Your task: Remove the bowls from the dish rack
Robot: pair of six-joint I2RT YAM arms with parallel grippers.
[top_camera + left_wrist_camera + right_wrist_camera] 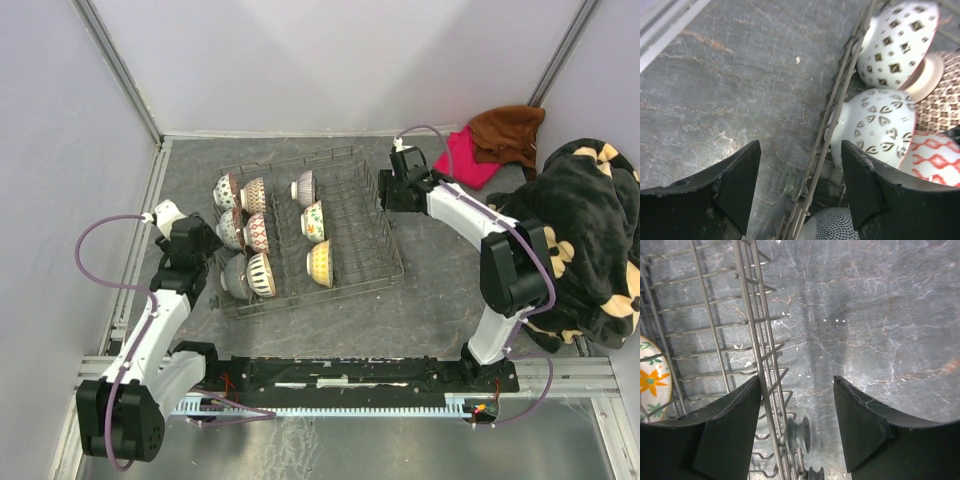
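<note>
My right gripper moves its fingers back and to the left in the top view onto the yellow bowl's rim (330, 263) next, since that rim faces empty wires of the dish rack.
The grey wire dish rack (352, 205) lies mid-table with several bowls standing on edge in two columns, among them a red lattice bowl (257, 232) and a yellow one (320, 263). My left gripper (205, 243) is open at the rack's left side. In the left wrist view the left gripper (800, 185) straddles the rack's side wire (837, 100), with a leaf-patterned bowl (877, 125) just beyond its right finger (865, 185). My right gripper (385, 190) is open at the rack's right side. In the right wrist view the right gripper (797, 420) holds nothing, and the rack wire (757, 350) runs by its left finger.
A pink cloth (465, 155), a brown cloth (508, 130) and a black-and-cream blanket (585, 230) are piled at the right. Walls close in the table at left and back. A metal rail (350, 385) runs along the near edge.
</note>
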